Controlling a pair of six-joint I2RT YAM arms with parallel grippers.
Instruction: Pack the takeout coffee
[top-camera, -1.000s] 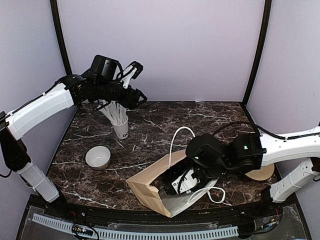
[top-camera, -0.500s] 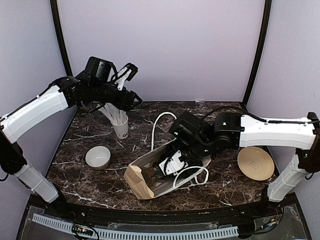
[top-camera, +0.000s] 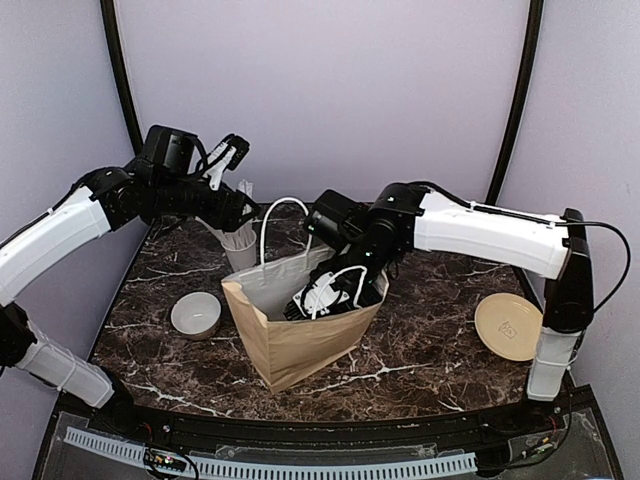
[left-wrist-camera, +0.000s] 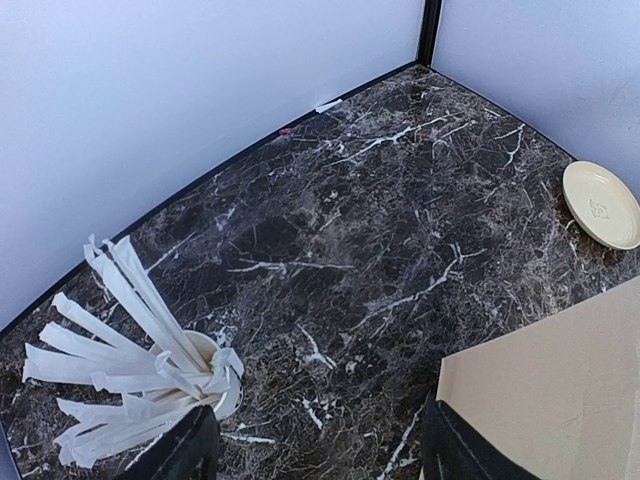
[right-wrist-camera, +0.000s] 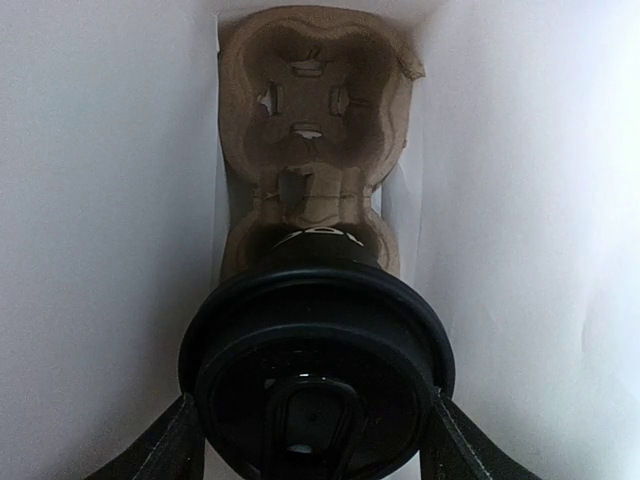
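The takeout coffee's base is at the carrier's hollow, so next I will lower my right gripper slightly in the bag toward the bowl, then open it.
The takeout coffee (right-wrist-camera: 315, 370), a black cup with a round black lid, sits in a brown cardboard carrier (right-wrist-camera: 310, 110) at the bottom of the bag. My right gripper (right-wrist-camera: 312, 440) reaches down into the bag, its fingers (right-wrist-camera: 165, 450) pressed against both sides of the lid. In the top view the brown paper bag (top-camera: 300, 345) stands upright mid-table with the right gripper (top-camera: 325, 295) inside its mouth; the cup is hidden there. My left gripper (top-camera: 245, 208) is open and empty above the table, between the stick cup and the bag (left-wrist-camera: 550, 390).
A white cup of white sticks (top-camera: 240, 248) stands at the back left, close to the left gripper (left-wrist-camera: 320, 455). A white bowl (top-camera: 195, 315) lies left of the bag. A tan plate (top-camera: 510, 325) lies at the right. Walls enclose the table.
The bag lay on its side near the front edge; it now stands upright, further left and back. My right arm swung left with it. The left arm drew slightly left.
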